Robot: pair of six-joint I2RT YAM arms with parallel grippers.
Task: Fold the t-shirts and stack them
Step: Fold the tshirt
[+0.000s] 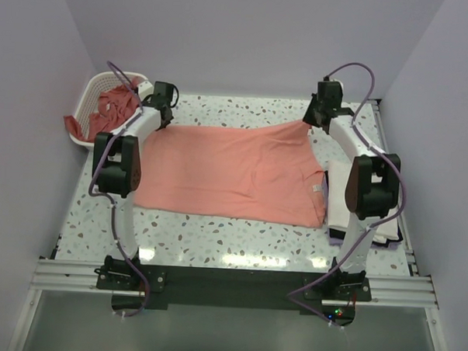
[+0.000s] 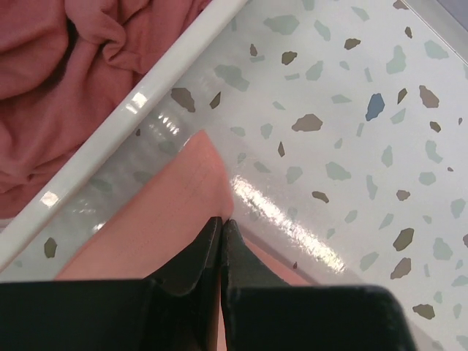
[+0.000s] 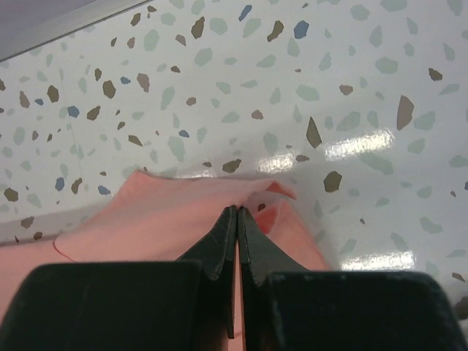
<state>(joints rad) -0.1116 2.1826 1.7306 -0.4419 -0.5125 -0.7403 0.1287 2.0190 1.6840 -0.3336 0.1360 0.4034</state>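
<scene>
The salmon-pink t-shirt's far side is not yet folded over, so my left gripper should next take the held corner back and down onto the middle of the shirt's basket-side end [image 1: 151, 173] to release.
A salmon-pink t-shirt [image 1: 234, 172] lies spread across the middle of the speckled table. My left gripper [image 1: 161, 110] is shut on its far left corner [image 2: 197, 183], just off the table beside the basket. My right gripper [image 1: 314, 115] is shut on its far right corner [image 3: 219, 201], which is lifted into a small peak. Deeper red t-shirts [image 1: 113, 108] lie crumpled in the basket and show in the left wrist view [image 2: 88, 66]. A white t-shirt [image 1: 339, 215] lies folded under my right arm, partly hidden.
A white lattice basket [image 1: 98, 84] stands at the far left corner, its rim [image 2: 124, 117] close to my left gripper. A dark item [image 1: 391, 233] lies under the white shirt near the right edge. Grey walls close in the table at the back and sides.
</scene>
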